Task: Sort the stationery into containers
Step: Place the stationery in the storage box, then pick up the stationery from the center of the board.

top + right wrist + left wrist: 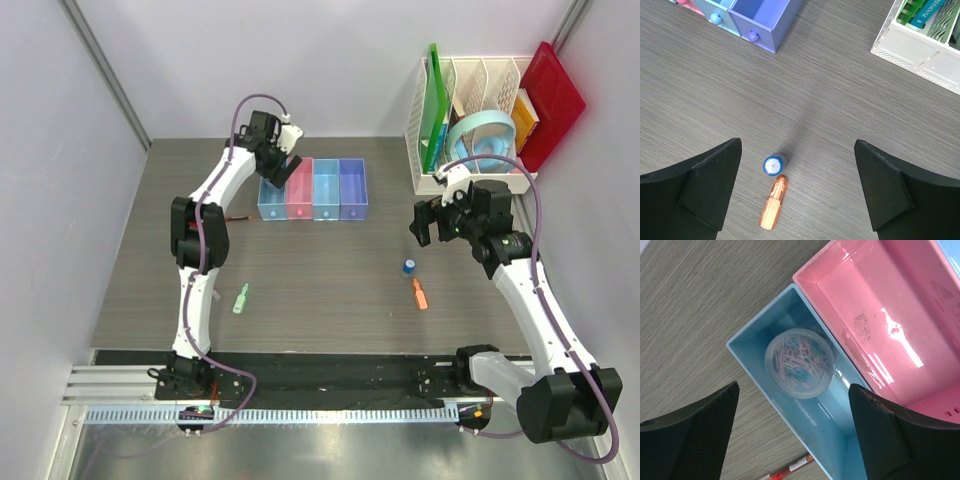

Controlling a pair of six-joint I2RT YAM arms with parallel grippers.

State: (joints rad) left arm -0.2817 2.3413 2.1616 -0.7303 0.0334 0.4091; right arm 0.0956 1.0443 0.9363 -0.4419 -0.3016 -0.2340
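Note:
The piece stands upright on the tabletop with its cap end facing up, so the robot's right gripper will next move back and down to close around the blue cap [409, 265] [773, 165].
My left gripper [283, 165] hangs open over the leftmost light-blue bin [840, 430] of the row of containers [326, 190]. A clear round box of paper clips [800, 362] lies inside that bin, below the spread jaws [794, 390] and apart from them. The pink bin [860, 295] beside it holds nothing. A dark red pen [790, 470] lies on the table left of the bins. My right gripper [797, 145] is open above a blue-capped piece [774, 165] and an orange marker [774, 209]. A light green marker [241, 298] lies near the left arm.
A white slotted rack [470, 100] stands at the back right with a green board [433, 100], a red board [550, 100] and a light-blue ring [480, 140]. The purple bin [765, 15] ends the row. Walls close in both sides.

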